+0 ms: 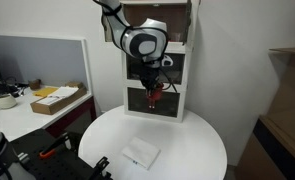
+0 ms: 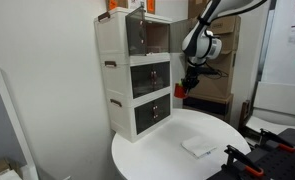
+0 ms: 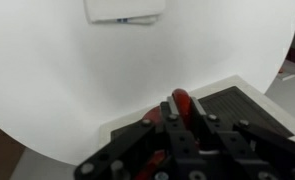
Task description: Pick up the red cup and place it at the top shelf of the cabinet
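The red cup hangs below the open top shelf, so next I need to move my gripper up past the closed glass doors, then outward into that shelf to release it.
My gripper is shut on the small red cup and holds it in the air in front of the white cabinet, level with its middle glass doors. In an exterior view the gripper and the cup hang just off the cabinet's front. The top shelf is the open compartment above the cup. In the wrist view the red cup sits pinched between my fingers, above the white table.
A folded white towel lies on the round white table; it also shows in the wrist view. A desk with a cardboard box stands to the side. Red-handled tools lie beside the table.
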Available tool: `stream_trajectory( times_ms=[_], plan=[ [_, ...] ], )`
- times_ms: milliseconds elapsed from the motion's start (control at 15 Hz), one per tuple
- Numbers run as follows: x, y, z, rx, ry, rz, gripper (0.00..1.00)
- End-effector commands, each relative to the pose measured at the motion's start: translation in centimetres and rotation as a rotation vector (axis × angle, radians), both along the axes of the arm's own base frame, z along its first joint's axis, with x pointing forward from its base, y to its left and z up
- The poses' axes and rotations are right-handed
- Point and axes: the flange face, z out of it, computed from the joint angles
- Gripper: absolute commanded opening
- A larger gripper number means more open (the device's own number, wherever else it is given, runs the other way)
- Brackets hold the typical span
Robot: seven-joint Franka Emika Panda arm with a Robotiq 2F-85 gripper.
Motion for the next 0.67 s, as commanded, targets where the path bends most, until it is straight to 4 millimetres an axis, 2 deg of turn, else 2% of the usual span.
stream_trajectory(
  times_ms=[0,267,400,600],
  plan=[
    [-0.6,4.4,7.8,0.012,-0.06,0.139,0.04],
    [1.8,7.6,15.6,0.001,-0.146,0.213,0.04],
    [3.6,7.9,18.5,-0.002,-0.193,0.197,0.04],
    [6.4,7.1,21.2,0.025,-0.251,0.117,0.04]
  ],
)
